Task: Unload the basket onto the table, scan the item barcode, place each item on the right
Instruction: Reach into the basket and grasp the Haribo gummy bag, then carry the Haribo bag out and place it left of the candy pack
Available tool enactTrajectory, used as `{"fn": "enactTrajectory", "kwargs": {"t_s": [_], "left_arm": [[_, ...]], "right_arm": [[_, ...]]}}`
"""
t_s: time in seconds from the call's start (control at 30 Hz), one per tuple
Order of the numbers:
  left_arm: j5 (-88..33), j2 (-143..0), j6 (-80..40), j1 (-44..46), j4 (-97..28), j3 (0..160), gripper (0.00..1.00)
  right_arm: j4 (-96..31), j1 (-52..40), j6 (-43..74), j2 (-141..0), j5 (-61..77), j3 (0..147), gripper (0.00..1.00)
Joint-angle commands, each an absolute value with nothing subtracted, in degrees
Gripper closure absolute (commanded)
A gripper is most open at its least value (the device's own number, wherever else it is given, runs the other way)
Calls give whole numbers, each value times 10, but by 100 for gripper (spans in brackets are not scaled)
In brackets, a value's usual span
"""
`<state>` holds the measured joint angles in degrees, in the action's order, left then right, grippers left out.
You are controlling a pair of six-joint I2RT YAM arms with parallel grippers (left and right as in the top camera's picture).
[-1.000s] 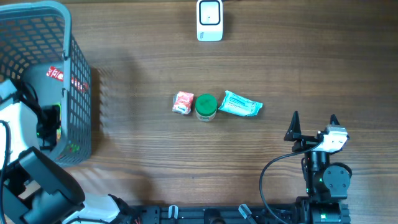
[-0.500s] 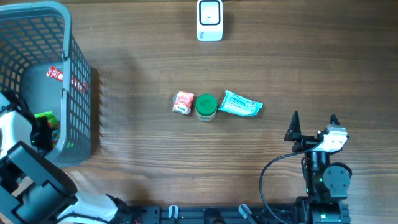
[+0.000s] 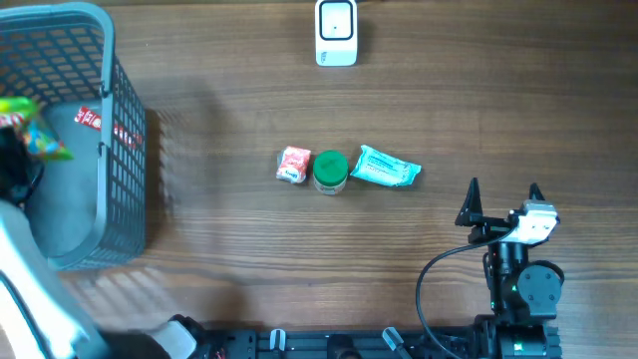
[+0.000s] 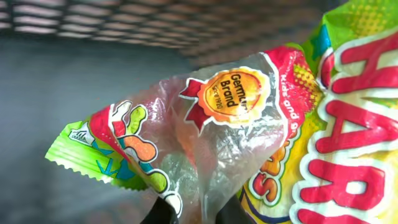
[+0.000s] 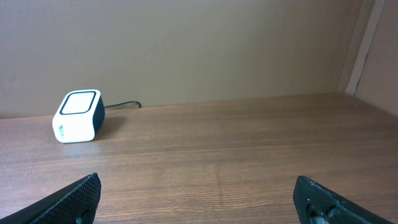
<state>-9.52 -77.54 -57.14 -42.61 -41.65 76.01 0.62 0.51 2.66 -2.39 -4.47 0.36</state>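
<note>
My left gripper next carries the bag point(image 3: 30, 128) over the basket's side and down beside the red-and-white packet to release it, as the tabletop point(image 3: 253, 161) is bare there.
The item in hand is a green, yellow and red gummy-candy bag point(image 4: 249, 118). My left gripper point(image 4: 196, 214) is shut on its clear lower edge, with only the dark fingertips showing under the plastic. From overhead the bag point(image 3: 30, 128) hangs over the left side of the grey basket point(image 3: 125, 150). No barcode shows on the bag in any view. The white scanner point(image 3: 336, 32) stands at the far middle of the table, and it sits far left as scanner point(image 5: 78, 116) in the right wrist view. My right gripper point(image 3: 503, 189) rests open near the front right, with nothing between its fingers point(image 5: 81, 196).
A red-and-white packet point(image 3: 293, 165), a green-lidded jar point(image 3: 330, 171) and a teal pouch point(image 3: 386, 168) lie in a row mid-table. Another red-labelled packet point(image 3: 90, 119) lies inside the basket. The basket's mesh wall stands between the left arm and the table.
My left gripper has shut on the candy bag in the basket and carried it up and toward the far side. The right arm has not moved.
</note>
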Motion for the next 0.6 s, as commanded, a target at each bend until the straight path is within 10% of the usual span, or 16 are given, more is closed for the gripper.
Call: {"fn": "enactTrajectory", "kwargs": {"t_s": [0.0,0.2,0.57], "left_arm": [[-215,-674,-575,-422,-402,774,96],[-246,-571,-523,-214,-423,774,96],[108,-777,-573,204,-671,768,96]], "right_arm": [[8,4,19,-22,-37,3,0],[8,4,19,-22,-37,3,0],[8,4,19,-22,-37,3,0]]}}
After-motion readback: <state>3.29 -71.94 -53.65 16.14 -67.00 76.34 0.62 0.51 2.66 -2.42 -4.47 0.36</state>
